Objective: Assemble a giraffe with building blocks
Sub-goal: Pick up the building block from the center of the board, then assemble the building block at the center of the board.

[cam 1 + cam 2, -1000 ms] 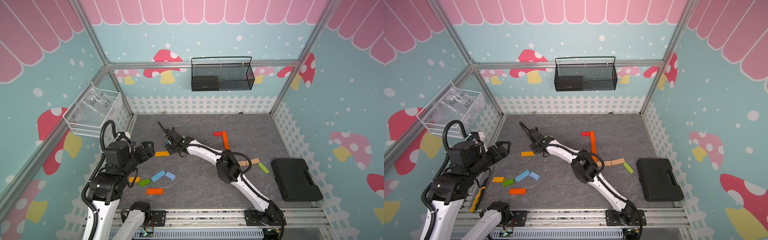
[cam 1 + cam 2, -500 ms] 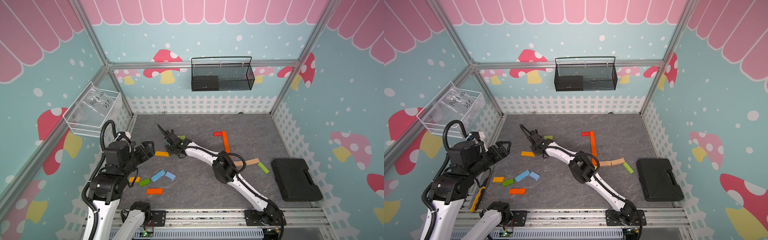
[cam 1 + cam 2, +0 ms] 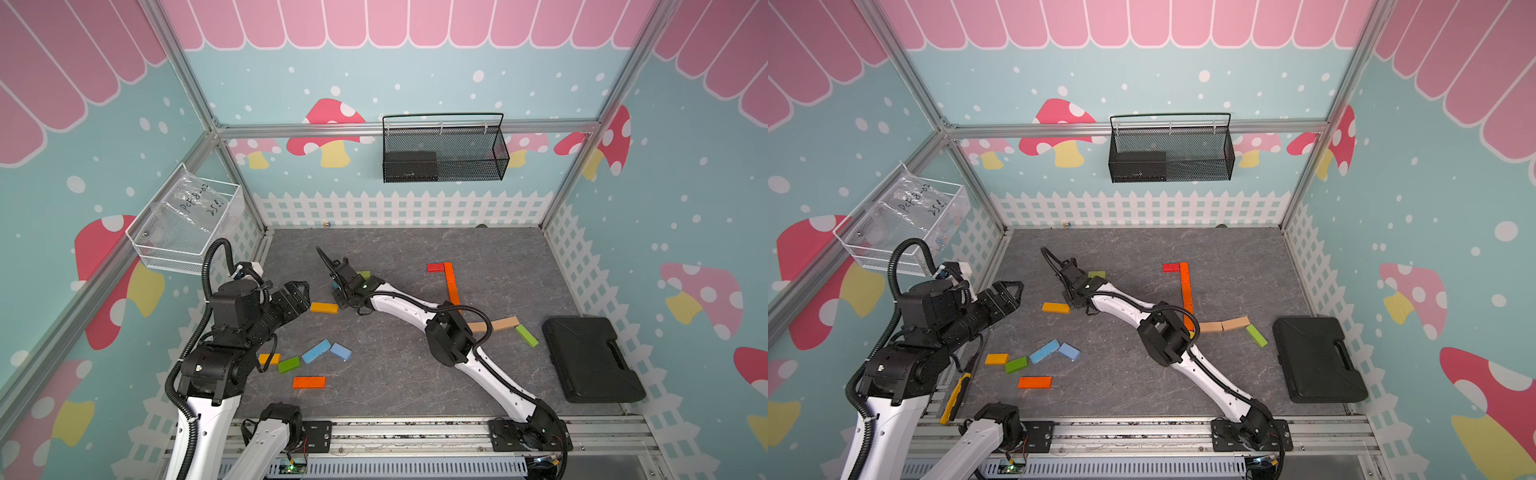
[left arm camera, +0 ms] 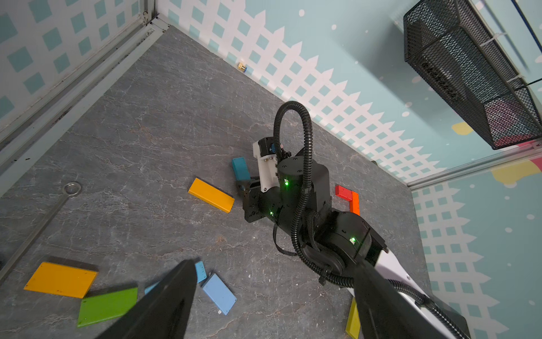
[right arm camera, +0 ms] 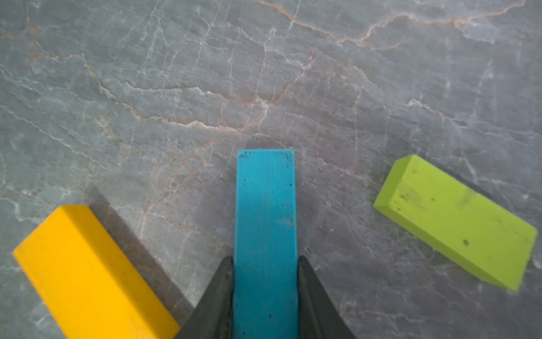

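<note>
My right gripper will lift, turn and lower beside the lime-green block's free end toward the red block, to release the teal-blue block (image 5: 265, 205).
My right gripper (image 5: 265, 259) is shut on a teal-blue block (image 5: 265, 205) on the grey floor, one jaw pressed to each long side. The same block (image 4: 240, 168) shows in the left wrist view. Beside it lie a yellow-orange block (image 3: 324, 307) and a lime-green block (image 3: 365, 274). In a top view the right gripper (image 3: 338, 286) reaches to the floor's middle left. My left gripper (image 3: 305, 291) hangs open above the floor's left side, holding nothing. Further right, a red block (image 3: 435, 267) touches a long orange bar (image 3: 451, 282), with tan blocks (image 3: 505, 323) and a green block (image 3: 526, 336) below.
Several loose blocks lie at the front left: yellow-orange (image 3: 269, 358), green (image 3: 289, 364), two blue (image 3: 316, 351) and orange (image 3: 308, 382). A black case (image 3: 590, 357) sits at the right. A yellow-handled tool (image 3: 955, 397) lies along the left rail. Wire baskets (image 3: 444, 149) hang on the walls.
My right gripper has closed its jaws onto the teal-blue block and its arm has shifted slightly left, uncovering the lime-green block. The left arm has stayed still.
</note>
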